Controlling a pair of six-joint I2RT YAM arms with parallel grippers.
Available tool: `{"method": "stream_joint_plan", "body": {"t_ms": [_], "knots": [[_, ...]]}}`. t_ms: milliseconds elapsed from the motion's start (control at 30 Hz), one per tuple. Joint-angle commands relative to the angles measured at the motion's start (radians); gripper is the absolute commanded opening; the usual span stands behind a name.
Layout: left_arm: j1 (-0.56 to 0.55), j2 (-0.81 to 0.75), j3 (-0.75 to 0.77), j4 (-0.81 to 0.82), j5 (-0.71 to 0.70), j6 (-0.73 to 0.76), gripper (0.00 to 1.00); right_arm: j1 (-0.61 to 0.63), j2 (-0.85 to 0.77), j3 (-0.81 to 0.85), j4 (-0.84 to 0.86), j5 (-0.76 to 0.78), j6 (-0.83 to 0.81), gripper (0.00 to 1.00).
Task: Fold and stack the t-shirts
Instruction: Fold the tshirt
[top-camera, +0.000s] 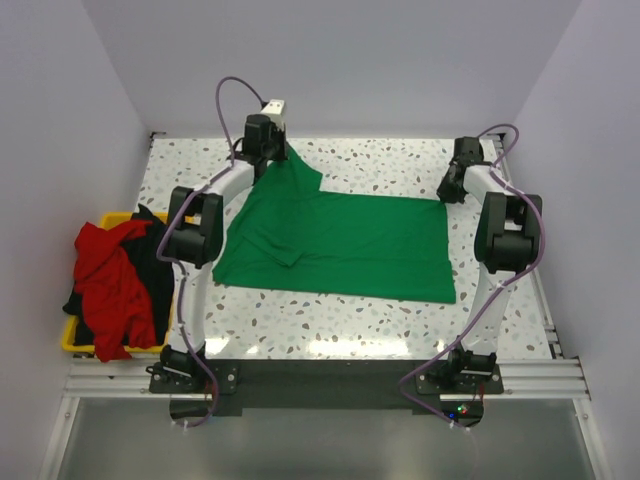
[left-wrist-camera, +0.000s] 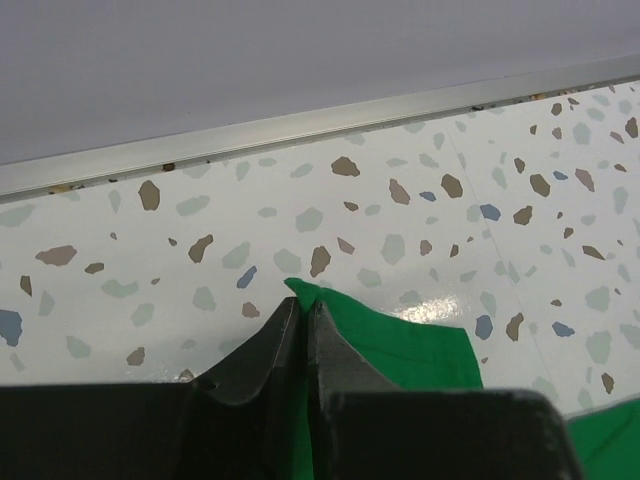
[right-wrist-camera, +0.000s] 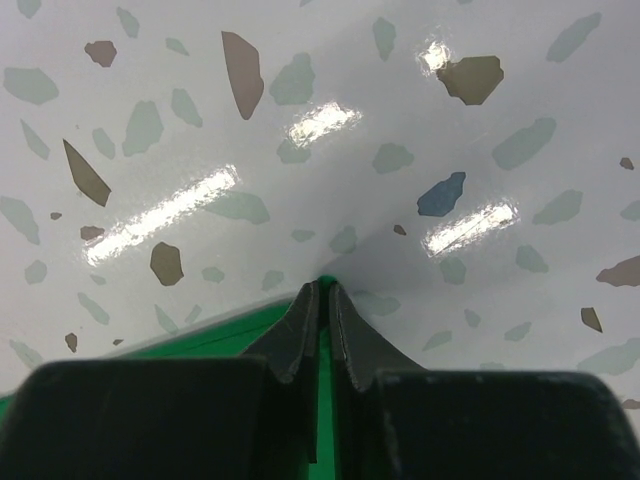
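The right gripper brings the t-shirt's far corner back toward my base onto the middle of the t-shirt's side edge (top-camera: 447, 254) next and releases, since the t-shirt's far side still needs to be folded in.
A bright green t-shirt (top-camera: 340, 245) lies spread across the middle of the speckled table. My left gripper (top-camera: 283, 150) is shut on its far left corner, which rises off the table in a peak. The left wrist view shows the green cloth (left-wrist-camera: 420, 350) pinched between the closed tips of that gripper (left-wrist-camera: 305, 305). My right gripper (top-camera: 447, 192) is down at the shirt's far right corner. In the right wrist view this gripper (right-wrist-camera: 324, 290) is shut on the green cloth (right-wrist-camera: 220, 335), which shows between the fingers. A red t-shirt (top-camera: 110, 285) and a black t-shirt (top-camera: 158, 270) lie crumpled at the left.
A yellow bin (top-camera: 70, 340) at the table's left edge holds the red and black shirts, which spill over its rim. White walls close in the table at the back and on both sides. A metal rail (left-wrist-camera: 300, 125) runs along the far edge.
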Motion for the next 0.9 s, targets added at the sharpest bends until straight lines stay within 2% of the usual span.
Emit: {"method": "stream_joint_plan", "body": {"t_ms": [0,333,500,867], "knots": [[-0.004,-0.095,-0.033,0.067,0.001,-0.019,0.08,-0.008,-0.074,0.018,-0.011,0.024,0.004,0.0],[-0.004,-0.262,-0.188,0.067,-0.006,-0.049,0.05,-0.008,-0.189,-0.068,-0.005,0.027,0.022,0.0],[-0.004,-0.358,-0.315,0.064,-0.002,-0.085,0.01,-0.008,-0.25,-0.147,-0.004,0.018,0.042,0.0],[-0.01,-0.633,-0.625,-0.036,-0.103,-0.315,0.0,-0.008,-0.399,-0.296,-0.013,0.024,0.06,0.0]]}}
